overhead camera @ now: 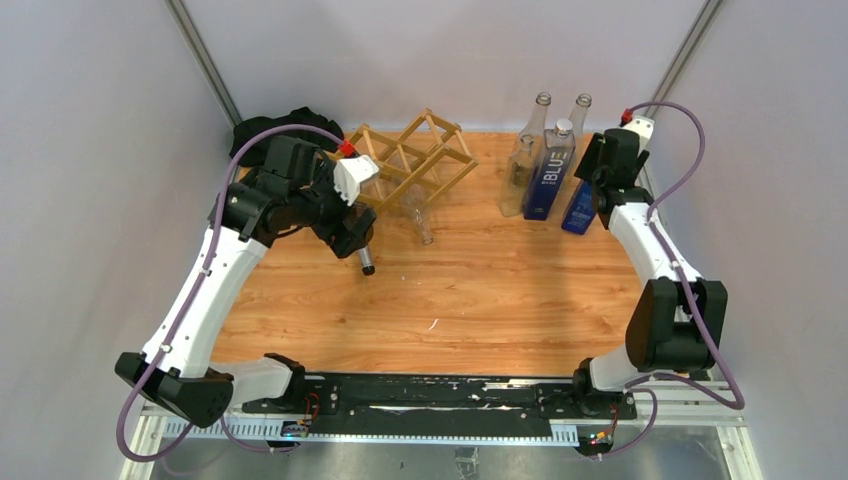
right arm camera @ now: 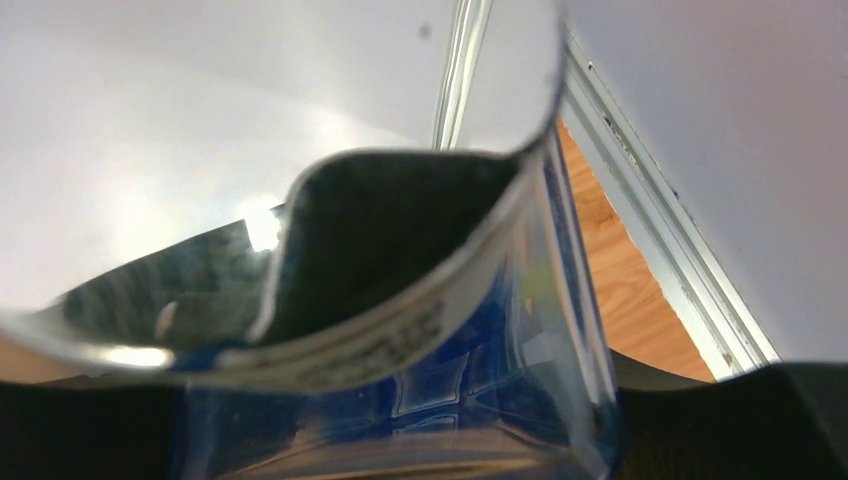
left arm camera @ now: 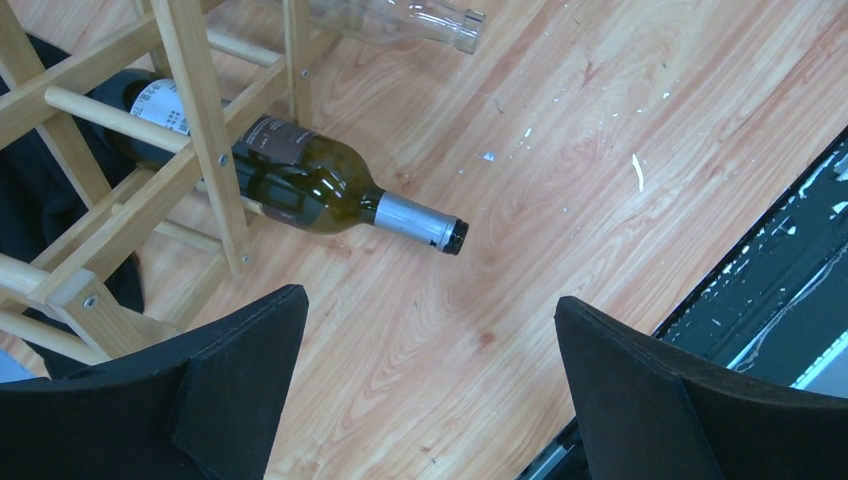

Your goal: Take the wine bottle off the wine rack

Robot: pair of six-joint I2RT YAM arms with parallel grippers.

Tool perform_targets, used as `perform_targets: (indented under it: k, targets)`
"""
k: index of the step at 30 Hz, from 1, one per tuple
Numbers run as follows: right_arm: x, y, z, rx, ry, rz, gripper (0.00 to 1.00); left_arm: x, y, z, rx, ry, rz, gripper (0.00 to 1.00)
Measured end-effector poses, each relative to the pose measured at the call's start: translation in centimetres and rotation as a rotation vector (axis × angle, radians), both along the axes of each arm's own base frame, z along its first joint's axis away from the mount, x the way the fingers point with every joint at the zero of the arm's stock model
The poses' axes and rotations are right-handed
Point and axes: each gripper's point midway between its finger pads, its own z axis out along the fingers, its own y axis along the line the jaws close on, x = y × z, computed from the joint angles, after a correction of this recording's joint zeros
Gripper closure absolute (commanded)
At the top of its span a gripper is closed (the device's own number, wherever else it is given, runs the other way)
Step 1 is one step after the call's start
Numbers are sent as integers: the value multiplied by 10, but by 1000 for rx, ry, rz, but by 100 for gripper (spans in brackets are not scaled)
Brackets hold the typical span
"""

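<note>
The robot's right gripper will move outward and toward the other tall blue bottle next, then open, as a gap of table shows between its own blue bottle [right arm camera: 480,380] and the other one.
The light wood lattice wine rack [overhead camera: 410,155] stands at the back of the table and fills the left of the left wrist view [left arm camera: 200,120]. A dark green wine bottle [left arm camera: 310,185] lies in a bottom cell, its capped neck [overhead camera: 367,262] poking out over the table. My left gripper [left arm camera: 430,370] is open and empty, hovering just in front of the neck with nothing between the fingers [left arm camera: 240,380]; in the top view it [overhead camera: 355,238] sits at the rack's front left. My right gripper [overhead camera: 590,195] is closed around a small blue bottle [right arm camera: 480,380] at the back right.
A clear empty bottle [overhead camera: 420,215] lies in the rack, its neck poking out at the front, also in the left wrist view [left arm camera: 400,20]. Several upright bottles, one a tall blue one [overhead camera: 550,170], stand at the back right. A black cloth [overhead camera: 265,130] lies left of the rack.
</note>
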Motion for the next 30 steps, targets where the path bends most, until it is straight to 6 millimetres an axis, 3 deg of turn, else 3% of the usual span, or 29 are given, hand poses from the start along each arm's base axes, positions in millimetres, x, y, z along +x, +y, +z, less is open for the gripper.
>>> perform_targets:
  k: [6, 16, 22, 26, 30]
  targets:
    - [17, -12, -6, 12, -27, 1, 100, -2, 0, -4, 10, 1, -25, 0]
    - [43, 1, -11, 22, -66, 94, 98, -3, -3, -6, 7, 1, -56, 0]
    - [50, 7, -10, 33, -75, 127, 61, -5, -4, -9, 8, 7, -68, 0]
    - [50, 11, -10, 42, -74, 149, 48, -5, -5, -9, 5, 7, -77, 0]
    - [51, 16, -9, 53, -68, 175, 22, -6, -5, -12, 7, 13, -87, 0]
